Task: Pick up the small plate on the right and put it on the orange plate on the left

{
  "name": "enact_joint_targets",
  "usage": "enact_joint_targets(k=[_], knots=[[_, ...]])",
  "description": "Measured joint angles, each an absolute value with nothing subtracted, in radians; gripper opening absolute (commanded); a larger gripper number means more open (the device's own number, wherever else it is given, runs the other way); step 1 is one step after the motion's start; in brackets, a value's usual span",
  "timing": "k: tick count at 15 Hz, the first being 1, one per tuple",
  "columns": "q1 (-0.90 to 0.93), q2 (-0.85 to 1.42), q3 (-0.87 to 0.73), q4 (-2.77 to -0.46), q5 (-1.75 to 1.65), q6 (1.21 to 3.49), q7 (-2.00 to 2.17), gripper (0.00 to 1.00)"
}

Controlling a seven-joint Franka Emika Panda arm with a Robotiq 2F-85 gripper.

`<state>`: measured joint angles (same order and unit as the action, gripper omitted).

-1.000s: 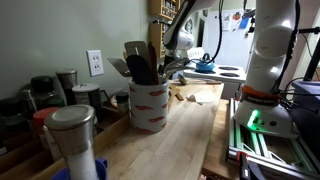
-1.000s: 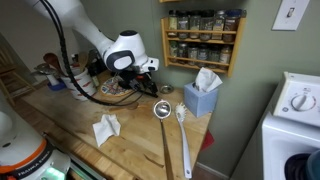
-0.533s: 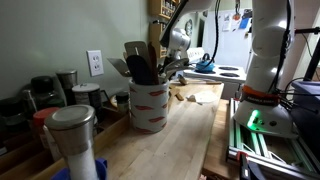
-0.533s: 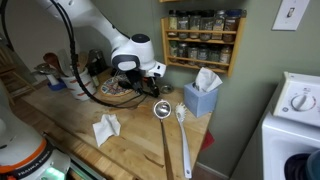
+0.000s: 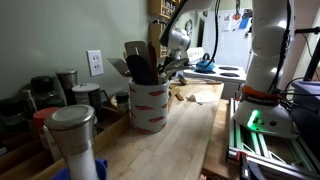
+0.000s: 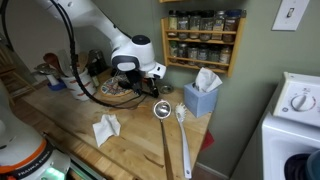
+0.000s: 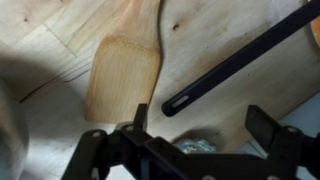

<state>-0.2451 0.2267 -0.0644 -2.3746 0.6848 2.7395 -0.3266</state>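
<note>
The gripper goes down with a slight turn onto the rim of the small shiny round thing next, since that thing shows below, between the open fingers.
My gripper point(image 7: 200, 120) is open and points down at the wooden counter point(image 7: 220, 30). A wooden spatula point(image 7: 125, 75) and a black utensil handle point(image 7: 235, 62) lie just beyond its fingers. A small shiny round thing point(image 7: 200, 147) shows dimly between the fingers, and I cannot tell what it is. In both exterior views the gripper point(image 6: 152, 78) point(image 5: 172, 68) hangs low over the counter in front of the spice rack point(image 6: 203, 40). A colourful patterned plate with an orange rim point(image 6: 118, 90) lies under the arm. The orange rim of a plate shows at the edge of the wrist view.
A round metal strainer point(image 6: 162, 109), a long white utensil point(image 6: 182, 113), a blue tissue box point(image 6: 200, 98) and a crumpled napkin point(image 6: 106, 128) lie nearby. A utensil crock point(image 5: 148, 105) and a steel canister point(image 5: 72, 135) stand close to the camera.
The arm and gripper shifted a little toward the spice rack between one second and half a second ago, and have held still since.
</note>
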Motion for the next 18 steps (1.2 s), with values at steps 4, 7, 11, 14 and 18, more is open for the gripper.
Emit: enact_joint_targets(k=[4,7,11,14,18], knots=[[-0.303,0.227,-0.045,-2.373,0.894,2.699,-0.465,1.0],[-0.351,0.228,-0.04,-2.366,1.08,2.661,-0.582,1.0],[-0.4,0.247,-0.04,-2.35,1.255,2.619,-0.683,0.95],[-0.41,0.277,-0.04,-2.327,1.35,2.613,-0.707,0.87],[-0.41,0.315,-0.035,-2.29,1.447,2.613,-0.709,0.65]])
